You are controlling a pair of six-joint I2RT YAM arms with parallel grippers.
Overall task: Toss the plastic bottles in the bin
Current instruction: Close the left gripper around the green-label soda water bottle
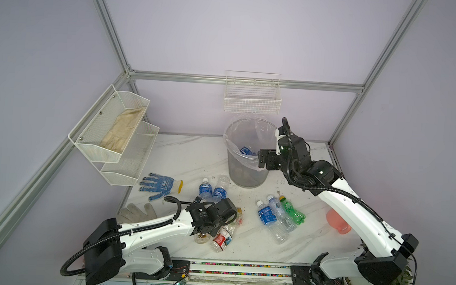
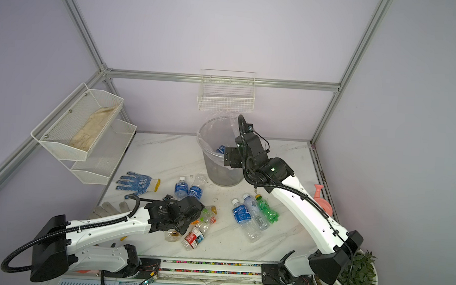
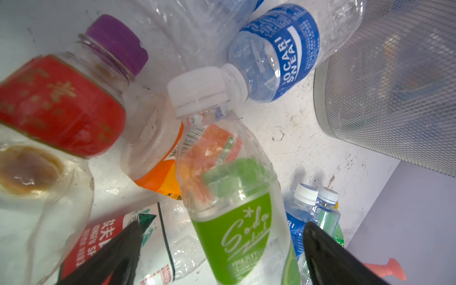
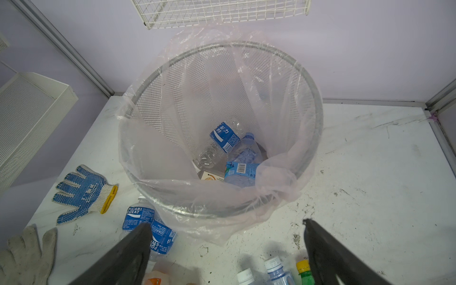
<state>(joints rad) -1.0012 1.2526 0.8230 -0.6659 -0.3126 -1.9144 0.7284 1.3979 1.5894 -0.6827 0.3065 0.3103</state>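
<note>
The left gripper lowers next, open fingers astride the bottle's green label [image 3: 237, 235], and closes there, because this bottle lies on top of the orange-labelled and red-labelled ones.
The grey mesh bin [image 1: 246, 174] [image 4: 318, 118], lined with a clear bag, stands at the back of the table with blue-labelled bottles [image 4: 223, 137] inside. My right gripper [image 4: 227, 223] [image 1: 261, 157] hangs open and empty over the bin's near rim. My left gripper [image 3: 222, 224] [image 1: 208, 230] is open, its fingers on either side of a green-labelled bottle [image 3: 232, 222] in a pile with a red-labelled one [image 3: 61, 103] and an orange-labelled one [image 3: 158, 167]. Two blue-labelled bottles [image 1: 205, 188] lie in front of the bin. A blue [image 1: 266, 214], a clear and a green bottle [image 1: 293, 211] lie right of centre.
A blue-dotted glove [image 1: 162, 185] and a grey glove [image 1: 135, 212] lie on the left. A pink watering can [image 1: 337, 223] sits at the right, partly behind my right arm. White wire baskets hang on the left wall [image 1: 113, 130] and the back wall [image 1: 251, 101]. A potted plant [image 2: 357, 270] stands front right.
</note>
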